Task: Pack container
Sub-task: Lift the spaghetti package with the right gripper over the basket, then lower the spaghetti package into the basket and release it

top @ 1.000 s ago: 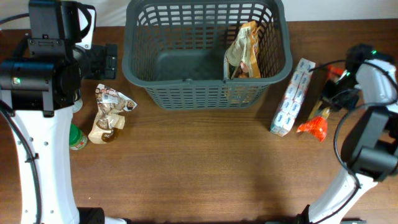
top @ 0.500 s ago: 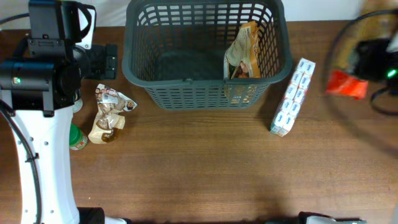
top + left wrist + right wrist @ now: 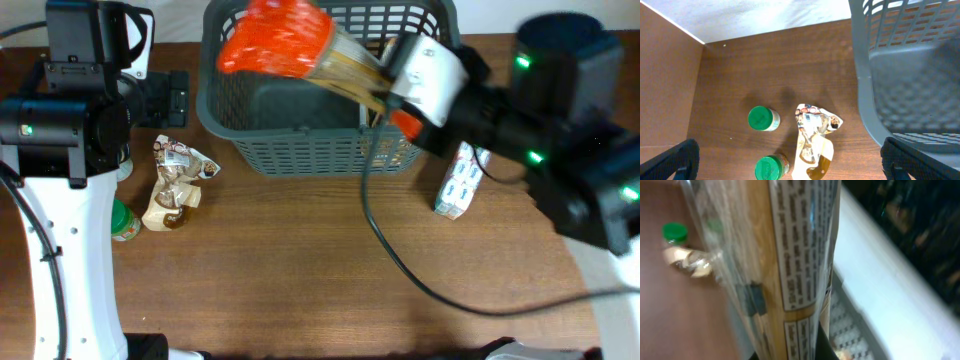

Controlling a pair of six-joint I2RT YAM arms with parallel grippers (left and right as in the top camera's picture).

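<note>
The long clear packet still hangs slanted above the basket. My right gripper will next lower it down toward the basket's bare bottom to let it go.
The container, a dark grey slotted basket (image 3: 300, 150), stands at the back centre and also shows in the left wrist view (image 3: 865, 90). My right gripper (image 3: 400, 95) is shut on a long clear packet of pale sticks with a red end (image 3: 275, 40). It holds the packet slanted above the basket, red end over the back left corner. The packet fills the right wrist view (image 3: 790, 255), with the basket wall (image 3: 850, 325) below it. My left gripper (image 3: 170, 98) is open and empty left of the basket, above the table (image 3: 790, 162).
A white and blue box (image 3: 462, 180) lies right of the basket. A brown and white pouch (image 3: 175, 180) lies to the left, also in the left wrist view (image 3: 815, 137). Two green-lidded jars (image 3: 761, 118) (image 3: 770, 167) stand beside it. My right arm spans the right half.
My right arm has swung from the table's far right edge to over the basket, carrying the red-ended packet with it. The left arm has not moved.
</note>
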